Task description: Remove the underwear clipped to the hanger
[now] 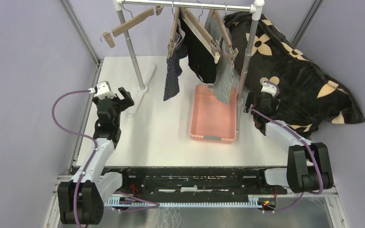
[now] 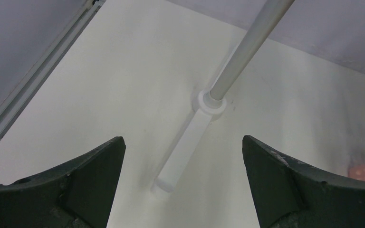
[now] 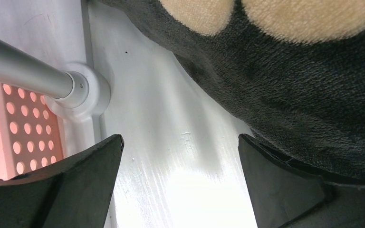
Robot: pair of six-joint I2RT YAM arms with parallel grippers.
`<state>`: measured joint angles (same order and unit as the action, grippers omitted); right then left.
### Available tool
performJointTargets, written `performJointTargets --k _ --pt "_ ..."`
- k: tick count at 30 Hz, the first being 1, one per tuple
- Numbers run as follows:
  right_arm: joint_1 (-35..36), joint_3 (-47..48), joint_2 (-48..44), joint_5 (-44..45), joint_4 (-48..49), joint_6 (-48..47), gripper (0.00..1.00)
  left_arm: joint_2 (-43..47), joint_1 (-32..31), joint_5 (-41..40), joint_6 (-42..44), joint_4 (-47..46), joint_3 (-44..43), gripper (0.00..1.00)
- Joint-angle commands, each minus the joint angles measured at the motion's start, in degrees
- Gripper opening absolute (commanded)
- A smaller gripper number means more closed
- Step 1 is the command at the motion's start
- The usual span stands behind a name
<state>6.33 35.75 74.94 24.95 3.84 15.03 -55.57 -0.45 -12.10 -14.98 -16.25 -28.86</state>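
The navy underwear hangs nearest my left gripper, so I should raise that gripper outward and toward the right in the top view, onto the navy pair's wooden hanger bar (image 1: 174,31).
Three pairs of underwear hang clipped to wooden hangers on the rail (image 1: 190,4) at the back. The navy striped pair (image 1: 173,71) is on the left, the black pair (image 1: 202,52) in the middle, the grey-and-white striped pair (image 1: 225,78) on the right. An empty wooden hanger (image 1: 129,24) hangs further left. My left gripper (image 1: 120,96) is open and empty, low by the rack's left pole (image 2: 247,52). My right gripper (image 1: 257,98) is open and empty, by the right pole (image 3: 24,69) and against the cushion.
A pink perforated basket (image 1: 213,114) sits on the white table (image 1: 161,137) under the clothes; its wall shows in the right wrist view (image 3: 26,137). A big black flower-print cushion (image 1: 299,80) fills the right side. The rack's white foot bar (image 2: 183,152) lies before my left gripper.
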Motion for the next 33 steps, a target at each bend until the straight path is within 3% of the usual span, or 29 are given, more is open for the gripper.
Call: performJointTargets --k 1,21,29,33 --pt "-0.1 0.35 -1.13 0.69 1.8 1.14 1.0 2.83 0.05 4.95 -3.96 3.14 -5.47 0.99" --pt "-0.09 1.11 -0.76 -0.84 1.48 1.22 1.0 6.14 0.0 26.84 -6.2 25.43 -44.13 0.99" --pt "-0.03 0.6 -1.72 -2.02 1.68 1.56 0.99 -4.83 -0.06 40.02 -5.52 34.65 -60.98 0.99" --pt "0.0 -0.32 -2.9 -2.64 2.48 1.49 0.99 -10.07 -1.52 40.59 -4.6 35.34 -66.6 0.99"
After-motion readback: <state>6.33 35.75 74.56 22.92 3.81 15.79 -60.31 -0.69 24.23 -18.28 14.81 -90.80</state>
